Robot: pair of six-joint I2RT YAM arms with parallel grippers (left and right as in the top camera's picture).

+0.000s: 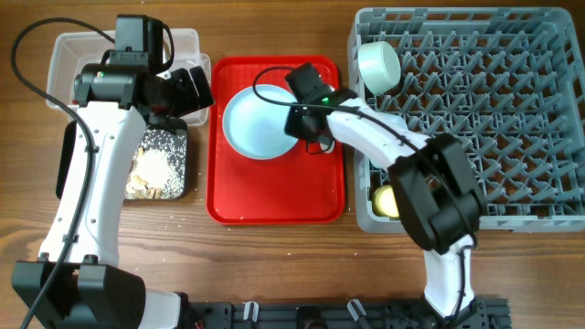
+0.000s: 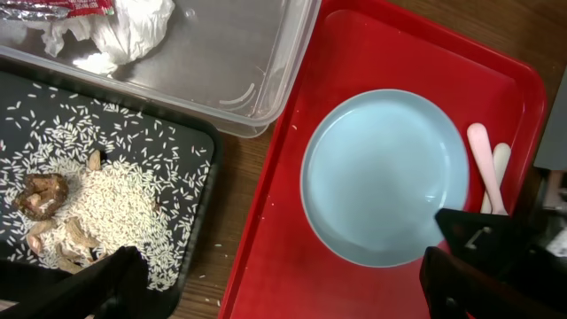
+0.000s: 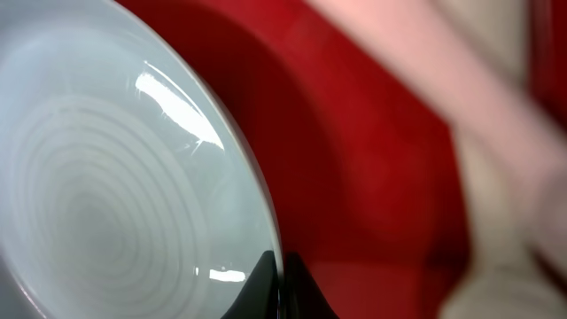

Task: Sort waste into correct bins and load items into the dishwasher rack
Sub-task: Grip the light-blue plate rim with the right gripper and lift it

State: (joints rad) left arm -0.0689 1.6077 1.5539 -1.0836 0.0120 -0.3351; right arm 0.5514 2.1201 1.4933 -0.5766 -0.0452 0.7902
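Note:
Next, my right gripper rises, carries the plate (image 1: 256, 123) over the empty rack slots beside the pale green bowl, tilts it upright, lowers and releases it, since those slots are empty.
The light blue plate (image 1: 256, 123) lies on the red tray (image 1: 274, 206). My right gripper (image 1: 300, 123) is shut on the plate's right rim; in the right wrist view the fingertips (image 3: 282, 283) pinch the rim of the plate (image 3: 106, 177). My left gripper (image 2: 283, 283) is open and empty, above the gap between the black tray (image 2: 133, 142) and the red tray. Rice with brown bits (image 2: 97, 213) lies in the black tray. Crumpled white paper (image 2: 124, 27) and the red packet (image 2: 62, 7) lie in the clear tub (image 2: 221, 53). The fork and spoon (image 2: 487, 168) lie right of the plate (image 2: 385, 177).
The grey dishwasher rack (image 1: 512, 110) fills the right side. A pale green bowl (image 1: 378, 66) sits at its top left corner and a yellow cup (image 1: 386, 199) at its lower left. A light blue bowl shows in part in the rack, beneath my right arm. A few rice grains lie on the wood.

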